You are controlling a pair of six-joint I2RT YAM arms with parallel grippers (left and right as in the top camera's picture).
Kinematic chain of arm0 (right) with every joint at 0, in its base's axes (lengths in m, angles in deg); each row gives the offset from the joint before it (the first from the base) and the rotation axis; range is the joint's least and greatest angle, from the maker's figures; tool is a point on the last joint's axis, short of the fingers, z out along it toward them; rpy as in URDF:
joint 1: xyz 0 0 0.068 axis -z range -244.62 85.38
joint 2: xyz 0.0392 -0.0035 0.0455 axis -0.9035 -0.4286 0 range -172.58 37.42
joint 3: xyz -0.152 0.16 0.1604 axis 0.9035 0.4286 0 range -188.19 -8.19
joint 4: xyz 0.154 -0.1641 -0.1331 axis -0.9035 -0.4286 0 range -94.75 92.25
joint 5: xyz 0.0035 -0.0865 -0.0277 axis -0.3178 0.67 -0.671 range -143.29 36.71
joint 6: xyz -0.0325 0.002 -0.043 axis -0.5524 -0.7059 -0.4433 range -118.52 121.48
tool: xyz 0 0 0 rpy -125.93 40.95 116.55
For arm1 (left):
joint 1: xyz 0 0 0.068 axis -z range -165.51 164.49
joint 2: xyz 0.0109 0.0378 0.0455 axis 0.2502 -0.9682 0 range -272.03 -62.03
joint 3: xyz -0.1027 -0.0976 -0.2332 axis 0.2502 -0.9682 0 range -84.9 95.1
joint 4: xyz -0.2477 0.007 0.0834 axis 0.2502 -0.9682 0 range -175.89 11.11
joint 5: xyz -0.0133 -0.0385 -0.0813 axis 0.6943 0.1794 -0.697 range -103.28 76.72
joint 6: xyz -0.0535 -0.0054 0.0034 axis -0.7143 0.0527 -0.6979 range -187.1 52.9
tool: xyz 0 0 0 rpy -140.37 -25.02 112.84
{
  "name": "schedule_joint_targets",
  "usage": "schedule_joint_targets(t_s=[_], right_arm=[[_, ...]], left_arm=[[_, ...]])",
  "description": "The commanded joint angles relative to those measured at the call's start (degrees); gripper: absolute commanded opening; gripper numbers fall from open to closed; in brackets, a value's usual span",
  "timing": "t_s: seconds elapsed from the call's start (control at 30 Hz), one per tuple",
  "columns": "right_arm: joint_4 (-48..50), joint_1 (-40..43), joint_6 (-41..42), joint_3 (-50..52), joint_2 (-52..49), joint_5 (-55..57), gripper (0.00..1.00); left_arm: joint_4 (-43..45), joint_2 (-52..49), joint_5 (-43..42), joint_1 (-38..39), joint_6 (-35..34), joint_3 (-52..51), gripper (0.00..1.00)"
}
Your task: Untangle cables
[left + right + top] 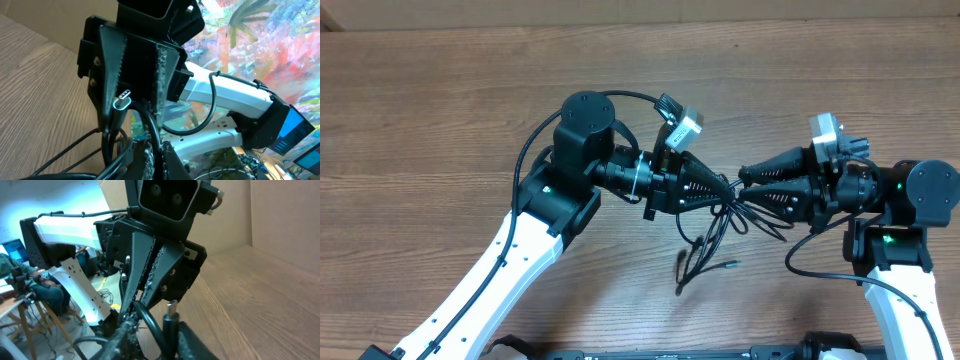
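The cable will go to the left in the overhead view next, and my left gripper will lower it and let it go, since bare wood lies below and to that side.
The cables (715,235) are thin black cords bunched in a tangle at the table's middle, with loops and plug ends trailing toward the front. My left gripper (725,190) and right gripper (742,185) meet tip to tip above the tangle. In the left wrist view my left gripper (156,160) is shut on a black cable (149,125). In the right wrist view my right gripper (155,340) is shut on a cable whose silver-tipped plug (171,311) stands up between the fingers. That plug also shows in the left wrist view (122,100).
The wooden table (440,110) runs to a cardboard wall (620,10) at the back. Loose plug ends (682,258) hang in the air below the grippers. Thicker arm cords (525,150) loop beside the left arm and near the right arm's base (820,272).
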Motion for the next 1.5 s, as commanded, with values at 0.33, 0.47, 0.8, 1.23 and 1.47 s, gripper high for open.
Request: schedule_joint_targets(t_s=[0.33, 0.47, 0.8, 1.23, 1.47], right_arm=[[-5.38, 0.04, 0.52, -1.11, 0.15, -2.64, 0.06], [-7.1, 0.04, 0.52, -1.11, 0.15, -2.64, 0.04], [-7.65, 0.04, 0.52, -1.11, 0.15, -2.64, 0.04], [-7.67, 0.04, 0.55, -1.11, 0.15, -2.64, 0.04], [-7.65, 0.04, 0.55, -1.11, 0.15, -2.67, 0.08]], left_arm=[[0.42, -0.24, 14.62, 0.02, -4.11, 0.94, 0.04], [1.01, -0.24, 18.67, -0.09, -5.35, 0.94, 0.04], [0.33, -0.24, 20.35, -3.41, -7.26, 0.94, 0.04], [0.24, -0.28, 33.35, -3.76, -13.92, 0.94, 0.04], [-4.5, -0.52, 33.38, -3.78, -13.79, 0.94, 0.04]])
